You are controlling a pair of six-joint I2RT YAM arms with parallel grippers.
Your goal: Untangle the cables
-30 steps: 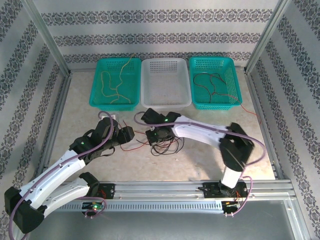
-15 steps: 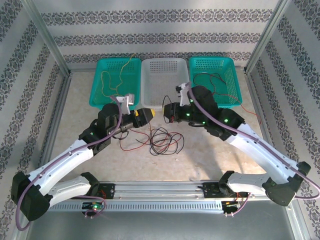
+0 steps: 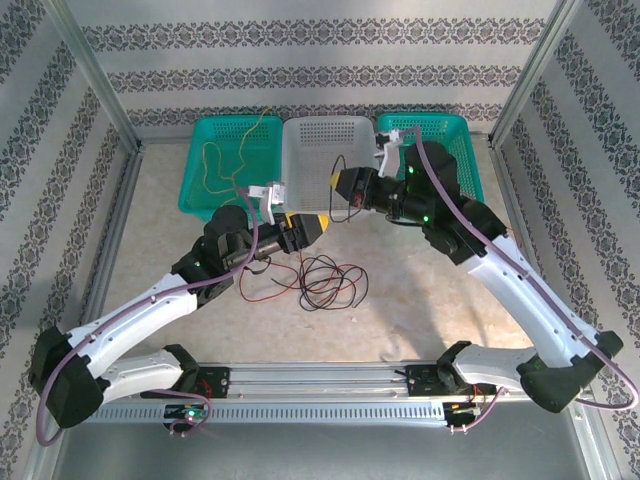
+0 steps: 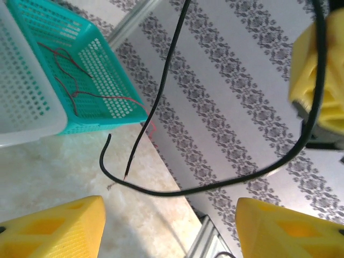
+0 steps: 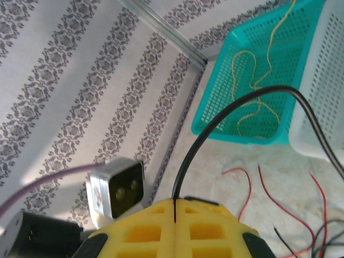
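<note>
The robot's right gripper will next move outward over the empty white basket (image 5: 329,75) and let go of the black cable (image 5: 215,121), because the teal baskets already hold yellow and red cables.
My right gripper (image 3: 337,183) hovers in front of the white basket (image 3: 310,135), shut on a black cable (image 5: 215,121) whose middle is pinched between its yellow fingers (image 5: 175,207), both ends hanging free. That cable arcs down in a loop (image 4: 215,185) just ahead of my left gripper (image 4: 169,209), which is open and holds nothing. In the top view the left gripper (image 3: 312,226) sits close below and left of the right one. A tangle of black and red cables (image 3: 325,282) lies on the table. A yellow cable (image 3: 232,165) rests in the left teal basket (image 3: 205,195).
The right teal basket (image 4: 115,110) holds red cables (image 4: 75,94); my right arm covers much of it in the top view. Loose red cable (image 5: 244,185) trails over the tabletop. Patterned walls and metal frame posts close in the sides and back.
Both arms rose and swung toward the baskets. The right gripper drew the black cable up from the tangle. The left gripper followed beside it and opened slightly wider.
</note>
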